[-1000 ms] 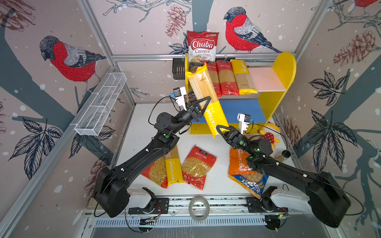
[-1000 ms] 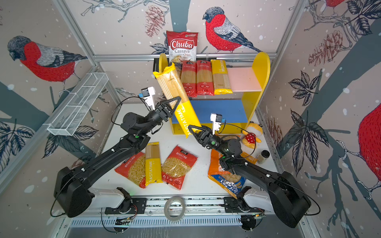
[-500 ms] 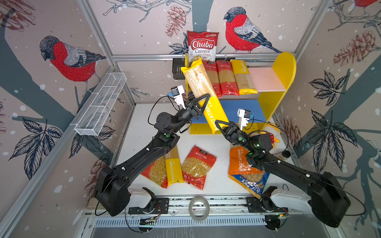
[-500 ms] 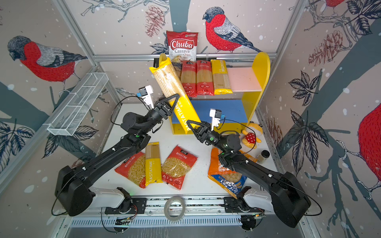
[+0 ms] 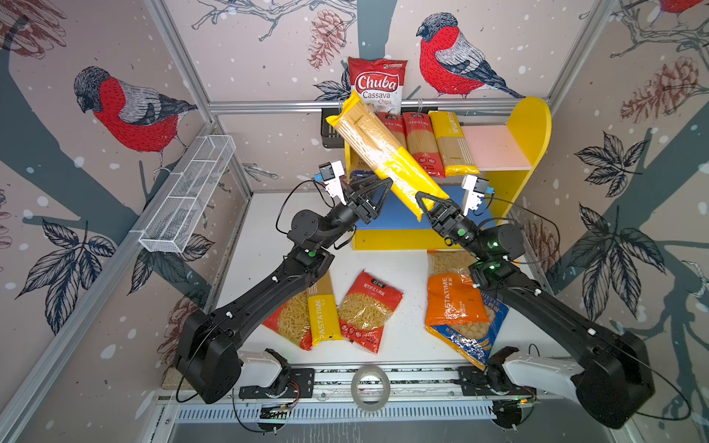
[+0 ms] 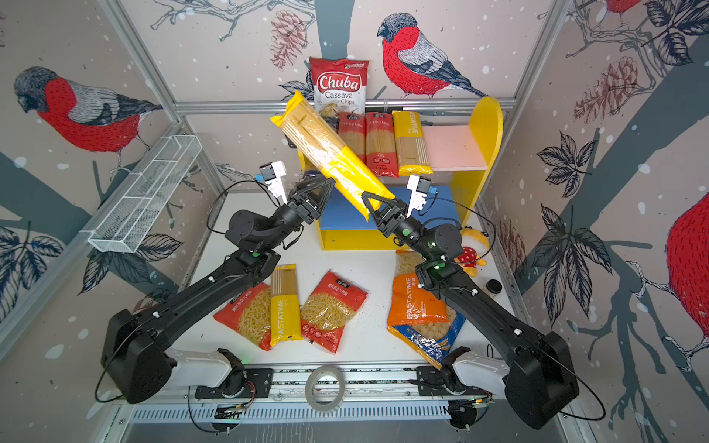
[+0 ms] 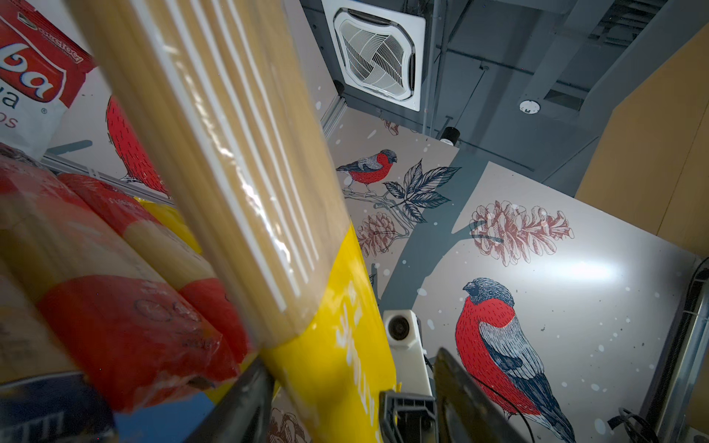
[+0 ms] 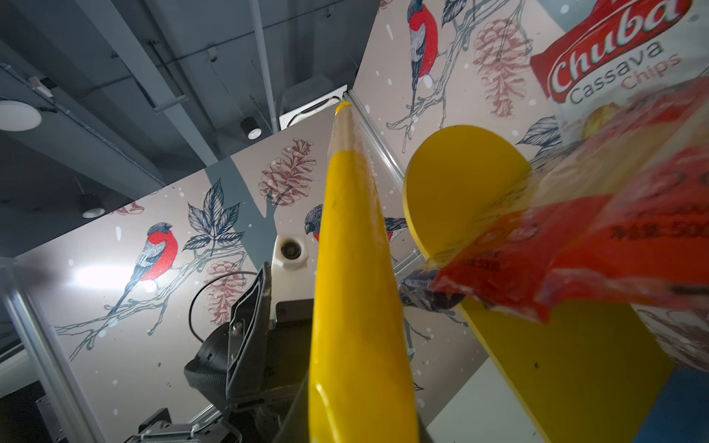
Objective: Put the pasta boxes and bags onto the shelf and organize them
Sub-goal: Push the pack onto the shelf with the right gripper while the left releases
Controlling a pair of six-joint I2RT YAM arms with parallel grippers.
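I will next carry the slanted pack outward with my right gripper, turn it straighter and let go of it there, because empty pink board (image 5: pixel 487 147) beside the yellow pack lies outward.
A long yellow spaghetti pack (image 5: pixel 383 153) (image 6: pixel 326 153) hangs slanted in front of the shelf (image 5: pixel 533 126). My right gripper (image 5: pixel 426 199) (image 8: pixel 356 402) is shut on its lower yellow end (image 8: pixel 356 287). My left gripper (image 5: pixel 378 191) (image 7: pixel 353 383) stands open around the pack's middle (image 7: pixel 238 172), with one finger (image 7: pixel 245 399) against it and a gap to the other. Two red spaghetti packs (image 5: pixel 422 145) and a yellow one (image 5: pixel 452 142) lie on the pink upper board (image 5: pixel 495 147). The blue lower board (image 5: pixel 395 220) is partly hidden.
On the table lie red short-pasta bags (image 5: pixel 368 310), a yellow PASTATIME pack (image 5: pixel 322 310), an orange bag (image 5: pixel 454 299) and a blue-yellow bag (image 5: pixel 472 337). A Chuba chips bag (image 5: pixel 378 84) sits behind the shelf, a wire rack (image 5: pixel 188 191) on the left wall and a plush toy (image 6: pixel 472 249) beside the shelf.
My left gripper has opened off the yellow spaghetti pack. My right gripper has closed on the pack's lower end and risen, and the pack now sits higher and more slanted.
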